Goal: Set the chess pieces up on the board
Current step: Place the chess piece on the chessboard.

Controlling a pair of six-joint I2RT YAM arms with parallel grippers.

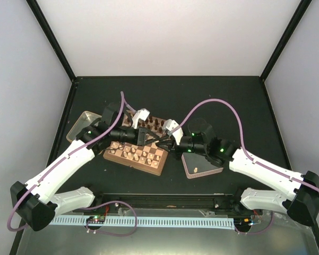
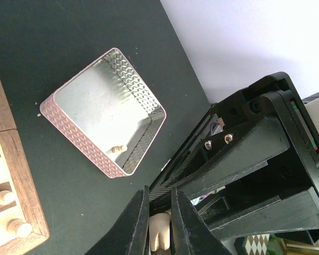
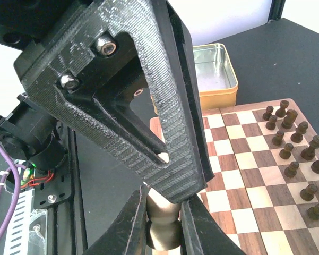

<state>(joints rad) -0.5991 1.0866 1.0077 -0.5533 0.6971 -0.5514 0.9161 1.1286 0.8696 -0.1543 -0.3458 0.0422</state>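
I will next move my left gripper to the left in the top view and down to the pale row's tin-side end (image 1: 118,151), and let go of the matching pale piece.
The board (image 1: 158,162) lies mid-table with pale beige pieces (image 1: 131,153) on its near rows and dark ones on the far rows. My left gripper (image 1: 150,137) and right gripper (image 1: 167,143) meet tip to tip well above it. In the left wrist view my left gripper (image 2: 160,212) is shut on a pale beige chess piece (image 2: 160,236). In the right wrist view my right gripper (image 3: 163,204) is shut on a pale rounded piece (image 3: 163,229), with the left gripper's finger lying over it. It looks like the same piece.
The metal tin (image 1: 73,131) stands left of the board; it is empty. Another metal tin (image 1: 195,172) sits right of the board. Dark chessmen (image 3: 293,139) stand on the board's far rows. The board's corner (image 2: 21,175) carries pale pieces (image 2: 5,197).
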